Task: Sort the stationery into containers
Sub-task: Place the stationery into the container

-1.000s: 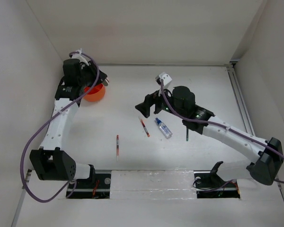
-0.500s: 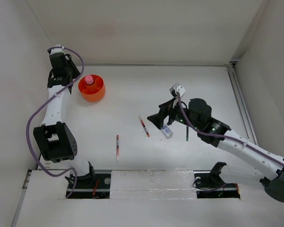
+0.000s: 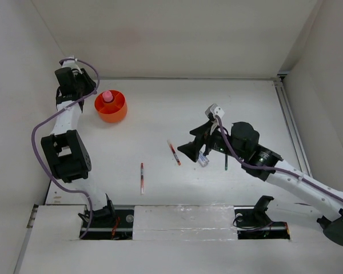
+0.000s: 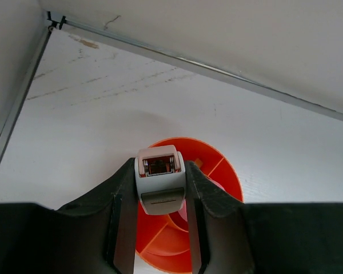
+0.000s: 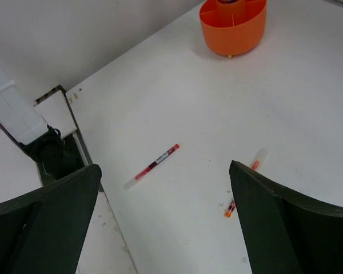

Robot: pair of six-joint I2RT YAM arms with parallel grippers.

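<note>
One section of the orange cup is open. My left gripper will next lower the small white-grey block into the section (image 3: 108, 112) (image 4: 168, 242) beside the pink tube.
The orange cup (image 3: 111, 107) stands at the far left with the pink tube (image 3: 107, 96) in it. My left gripper (image 3: 86, 87) is just left of the cup. In the left wrist view it (image 4: 160, 166) is shut on a small white-grey block (image 4: 160, 188), above the cup (image 4: 220, 171). My right gripper (image 3: 191, 149) hovers wide open and empty (image 5: 164, 171) at mid-table, partly hiding the blue-capped bottle (image 3: 202, 160). One red-white pen (image 3: 174, 152) (image 5: 243, 185) lies beside it, another (image 3: 142, 177) (image 5: 154, 164) nearer the front. The dark green pen (image 3: 226, 162) lies under the right arm.
White walls close the table at the left (image 3: 23, 114) and back (image 3: 183, 40). A metal rail (image 3: 290, 120) runs along the right side. The arm bases (image 3: 103, 220) sit at the near edge. The cup also shows far off in the right wrist view (image 5: 233, 25).
The left gripper was over the cup and has drawn back to its left; the pink tube now shows in the cup. The right gripper moved toward the near edge, over the bottle.
</note>
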